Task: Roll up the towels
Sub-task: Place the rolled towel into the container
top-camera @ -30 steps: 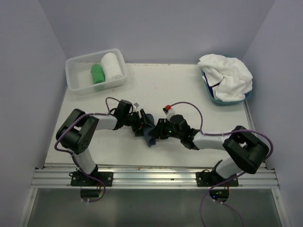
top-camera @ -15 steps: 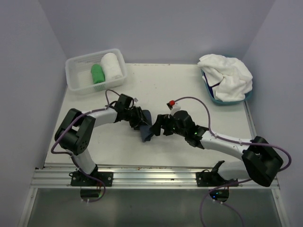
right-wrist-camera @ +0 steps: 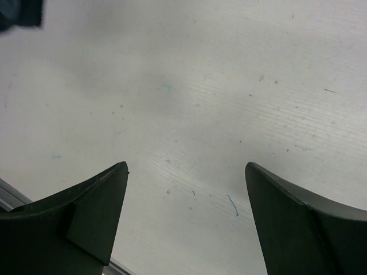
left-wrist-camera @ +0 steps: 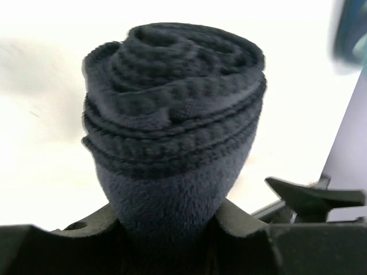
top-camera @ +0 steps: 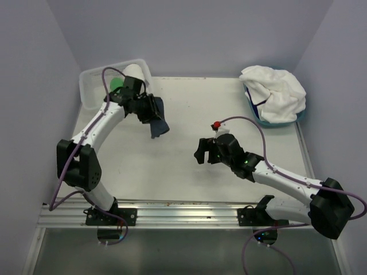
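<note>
The basket's end beside the green towel is empty, so the robot's left gripper will carry the navy towel there, to the left in the top view, go down and let go of it.
A dark navy towel (left-wrist-camera: 172, 103), rolled into a tight cylinder, hangs in the air with my left gripper (left-wrist-camera: 172, 229) shut on its lower end. From above, that gripper (top-camera: 152, 113) and the navy towel (top-camera: 159, 127) are at the back left, just right of the clear basket (top-camera: 89, 91). A rolled white towel (top-camera: 133, 71) and a green towel (top-camera: 116, 84) lie in the basket, partly hidden by my left arm. Loose white towels (top-camera: 275, 89) are heaped in the light blue tub (top-camera: 256, 114). My right gripper (top-camera: 200, 152) (right-wrist-camera: 186, 172) stands open over the bare table, holding nothing.
The table's white surface (top-camera: 172, 172) stretches between the arms. Grey walls close in the left, back and right. A metal rail (top-camera: 183, 215) runs along the near edge. The right arm's purple cable (top-camera: 252, 129) loops above the table.
My left gripper closed on the navy roll and carried it up and back-left toward the basket. My right gripper let go, opened wide and drew back to the right.
</note>
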Tool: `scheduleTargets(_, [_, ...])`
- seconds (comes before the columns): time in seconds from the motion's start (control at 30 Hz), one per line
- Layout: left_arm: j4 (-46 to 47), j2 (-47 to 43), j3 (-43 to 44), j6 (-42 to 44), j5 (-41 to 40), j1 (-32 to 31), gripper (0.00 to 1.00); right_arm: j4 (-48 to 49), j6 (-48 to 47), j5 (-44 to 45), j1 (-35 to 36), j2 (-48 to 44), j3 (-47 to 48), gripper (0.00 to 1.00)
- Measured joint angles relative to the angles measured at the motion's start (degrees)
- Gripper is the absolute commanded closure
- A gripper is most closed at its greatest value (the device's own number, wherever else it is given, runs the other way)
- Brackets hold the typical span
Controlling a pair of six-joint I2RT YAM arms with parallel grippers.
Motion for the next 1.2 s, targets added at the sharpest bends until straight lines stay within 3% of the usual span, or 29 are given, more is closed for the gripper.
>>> scheduleTargets(0.3, [-11.76,2.69,31.32,8.63,-5.14,13.27,0.81,-3.76,-1.84,1.44,-0.44,0.04,2.49,0.13])
scheduleTargets(0.4, [-14.82,8.13,43.93,11.43,-5.49,17.07,0.81,-3.82,-2.01,1.42,-0.7,0.48,3.85,0.13])
scheduleTargets(0.53, [-15.37,15.52,53.35,14.6,-5.09,21.24,0.81,-3.87,-2.03,1.36,-0.76,2.36,5.22,0.13])
scheduleTargets(0.8, [-14.29,27.82,55.1,19.26,-6.03,29.46,0.82,-6.05,-2.03,0.85,-0.76,5.55,7.15,0.13])
scheduleTargets(1.2, [-7.41,40.24,57.61,23.67,-4.96,33.24,0.83,-6.51,-1.97,-3.61,-0.76,13.86,10.29,0.13])
